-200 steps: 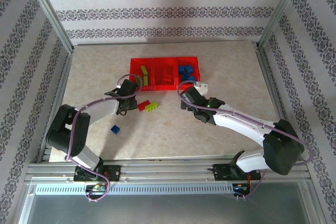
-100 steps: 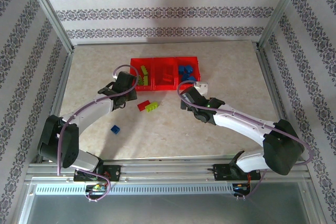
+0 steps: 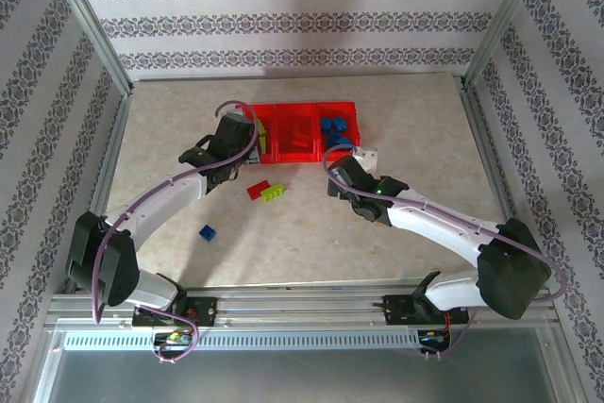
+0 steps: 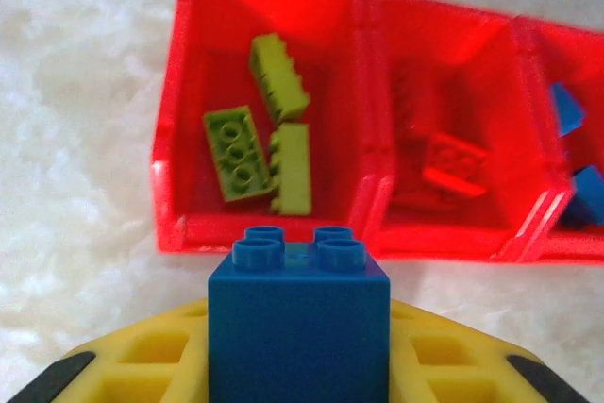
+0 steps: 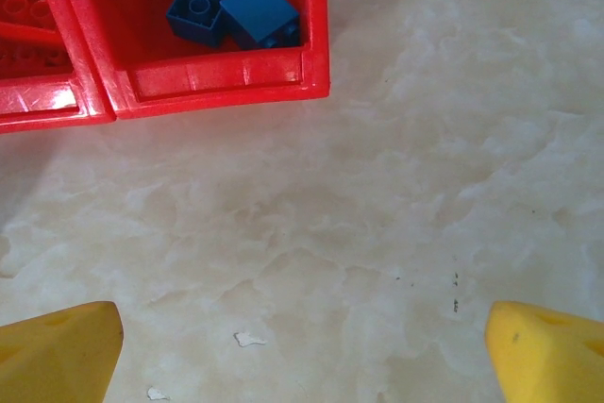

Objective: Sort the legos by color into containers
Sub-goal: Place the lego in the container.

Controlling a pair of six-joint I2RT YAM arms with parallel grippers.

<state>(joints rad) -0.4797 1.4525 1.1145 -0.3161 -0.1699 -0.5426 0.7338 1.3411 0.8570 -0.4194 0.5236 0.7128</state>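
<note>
The left gripper carries this matching blue lego across next, past the middle bin to the bin holding blue legos, then lowers it and releases.
My left gripper (image 3: 238, 136) hovers at the tray's left end, shut on a blue lego (image 4: 298, 323) between its yellow fingers (image 4: 142, 370). The containers (image 4: 264, 233) lie just ahead of the brick. The left bin holds three lime legos (image 4: 241, 153), the middle bin red legos (image 4: 455, 162), and the right bin blue legos (image 5: 222, 2). On the table lie a red lego (image 3: 257, 190), a lime lego (image 3: 275, 192) and a blue lego (image 3: 208, 232). My right gripper (image 3: 340, 165) stands open over bare table, near the containers' (image 5: 217, 82) right bin.
The containers (image 3: 316, 106) sit at the table's middle back. Metal frame posts and patterned walls enclose the table. A small white part (image 3: 364, 153) sits by the right gripper. Open marble surface stretches to the right and front.
My left arm has reached forward and right from beside the loose bricks to the tray's left end, carrying the blue lego. The right arm has barely moved.
</note>
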